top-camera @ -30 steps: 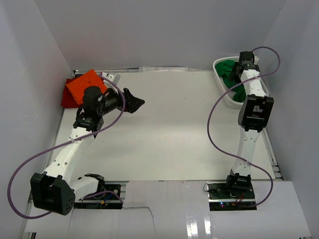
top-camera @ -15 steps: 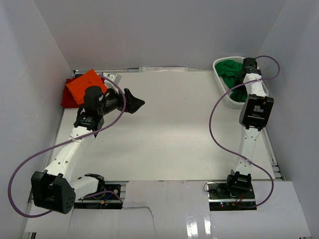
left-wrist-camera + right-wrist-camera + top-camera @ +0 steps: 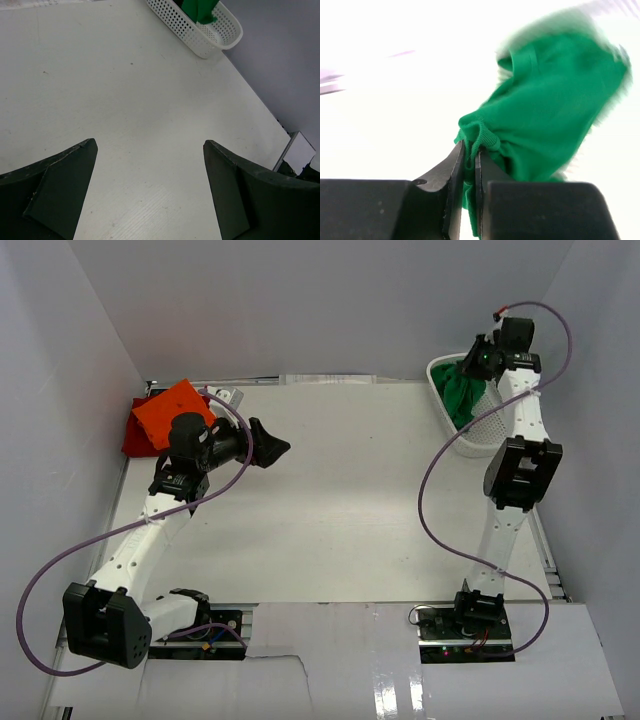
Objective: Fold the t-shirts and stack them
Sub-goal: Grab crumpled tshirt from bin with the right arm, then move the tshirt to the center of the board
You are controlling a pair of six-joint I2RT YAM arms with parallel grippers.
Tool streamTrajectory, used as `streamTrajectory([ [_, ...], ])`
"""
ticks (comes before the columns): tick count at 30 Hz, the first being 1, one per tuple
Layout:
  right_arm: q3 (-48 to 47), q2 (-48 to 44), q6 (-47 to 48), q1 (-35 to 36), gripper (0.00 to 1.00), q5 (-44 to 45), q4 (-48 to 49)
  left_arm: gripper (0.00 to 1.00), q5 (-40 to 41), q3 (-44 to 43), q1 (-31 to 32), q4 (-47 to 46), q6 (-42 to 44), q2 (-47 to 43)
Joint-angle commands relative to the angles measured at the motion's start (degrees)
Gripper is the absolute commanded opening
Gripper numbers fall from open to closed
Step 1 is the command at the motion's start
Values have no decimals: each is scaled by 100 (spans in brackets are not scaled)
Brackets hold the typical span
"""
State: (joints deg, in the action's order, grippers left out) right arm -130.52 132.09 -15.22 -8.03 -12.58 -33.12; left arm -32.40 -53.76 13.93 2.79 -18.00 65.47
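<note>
Next I will move my right gripper back, across and down to release the green t-shirt's fold, since bare tabletop lies below it and to its left in the top view.
My right gripper (image 3: 478,362) is shut on a bunched fold of the green t-shirt (image 3: 463,397), lifting it so it hangs down into the white mesh basket (image 3: 490,436). The wrist view shows the ribbed green cloth (image 3: 545,115) pinched between the dark fingers (image 3: 454,165) of that gripper (image 3: 470,152). A folded orange t-shirt (image 3: 168,407) lies on a dark red t-shirt (image 3: 131,433) at the back left corner. My left gripper (image 3: 272,448) hovers open over the bare table right of that stack, its fingers (image 3: 60,185) wide apart with nothing between them.
The basket (image 3: 202,36) sits at the back right by the side wall. White walls close in the table (image 3: 330,500) on three sides. A purple cable loops beside each arm. A flat white surface lies near the right arm's base.
The right gripper has closed on the green t-shirt in the basket and risen, pulling the cloth up. The left arm has stayed still.
</note>
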Motion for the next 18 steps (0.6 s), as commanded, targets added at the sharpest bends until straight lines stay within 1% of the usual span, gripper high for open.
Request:
streamTrajectory([
  [1, -650, -1744, 441, 556, 8, -1892, 772, 98, 41, -38, -31, 20, 86, 1],
  [3, -607, -2221, 415, 794, 8, -2239, 799, 98, 41, -30, -31, 20, 77, 1],
  [4, -485, -2736, 345, 986, 8, -2623, 816, 98, 50, -30, -31, 20, 77, 1],
  [5, -318, -3037, 266, 996, 8, -2914, 860, 98, 50, -30, -31, 20, 77, 1],
  [6, -81, -3319, -4, 997, 8, -3152, 999, 98, 50, -38, -31, 20, 77, 1],
  [7, 661, -3965, -129, 1014, 8, -3441, 1114, 98, 67, -38, -31, 29, 86, -8],
  [8, 1164, -4329, -234, 1040, 8, -3540, 1402, 98, 76, -38, -31, 38, 77, -17],
  [9, 2204, -4967, -479, 1058, 8, -3323, 1475, 98, 172, -38, -31, 64, 86, -26],
  [11, 3020, -5341, -578, 1067, 8, -3137, 1249, 98, 365, -65, -31, 125, 112, -78],
  [12, 3406, -5500, -517, 1076, 8, -3076, 760, 98, 505, -73, -31, 178, 121, -105],
  [13, 4159, -5527, -404, 1163, 8, -2962, 450, 98, 846, -74, -31, 257, 113, -140],
  [14, 4558, -5580, -228, 1259, 9, -2778, 186, 98, 1085, -74, -31, 336, 112, -175],
  [15, 4962, -5693, 43, 1495, 19, -2306, -86, 98, 1331, -91, -31, 511, 69, -210],
  [16, 5749, -5755, 98, 1593, 28, -2102, -124, 98, 1551, -135, -31, 599, 60, -228],
  [17, 6088, -5817, 177, 1690, 29, -1986, -176, 98, 1979, -161, -31, 679, 42, -228],
  [18, 6387, -5931, 212, 1769, 9, -1907, -186, 98, 2149, -187, -31, 749, 7, -228],
])
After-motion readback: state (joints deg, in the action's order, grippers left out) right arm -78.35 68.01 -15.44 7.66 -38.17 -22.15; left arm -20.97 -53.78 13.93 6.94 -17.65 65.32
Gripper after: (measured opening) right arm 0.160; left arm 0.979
